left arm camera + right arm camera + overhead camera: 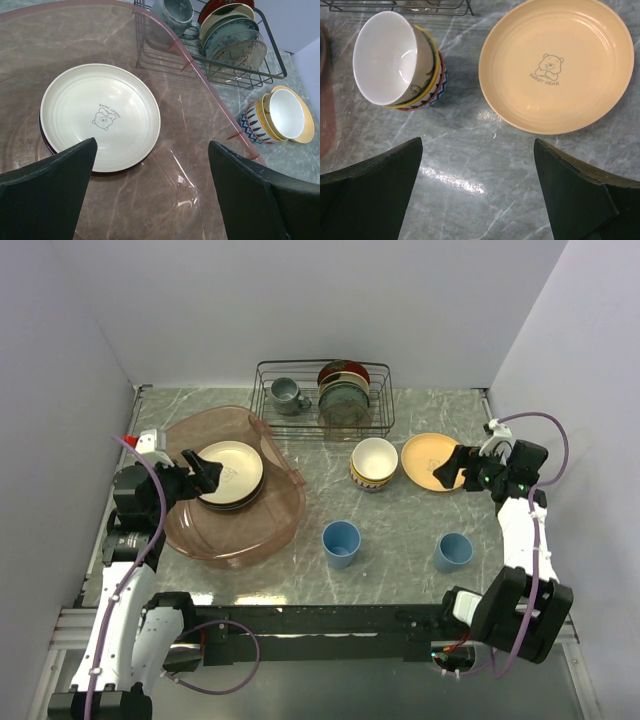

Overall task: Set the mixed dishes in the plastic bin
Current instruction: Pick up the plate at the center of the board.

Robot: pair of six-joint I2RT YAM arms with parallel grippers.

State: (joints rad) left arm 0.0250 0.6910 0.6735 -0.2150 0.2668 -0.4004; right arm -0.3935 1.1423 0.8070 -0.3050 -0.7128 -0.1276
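My right gripper moves down, toward the right in the wrist view, onto the yellow-orange plate's rim opposite the bowls next, since it sits below my open fingertips.
The plastic bin (262, 528) (210, 95) sits at the left of the table with a stack of plates in it, a cream plate (230, 472) (100, 122) on top. My left gripper (204, 472) (152, 150) hovers open over the bin beside that stack, holding nothing. A yellow-orange plate (430, 461) (555, 65) lies at the right. Left of it stands a cream bowl (375, 457) (387, 57) nested in a yellow-rimmed bowl (370, 481) (440, 85), with a blue-patterned one beneath. My right gripper (464, 468) (477, 150) is open just right of the yellow-orange plate, empty. Two light-blue cups (341, 542) (453, 551) stand nearer the front.
A black wire rack (325, 398) (225, 70) at the back holds a grey mug (288, 395) (172, 15) and upright dark plates (345, 395). Walls close in the table on three sides.
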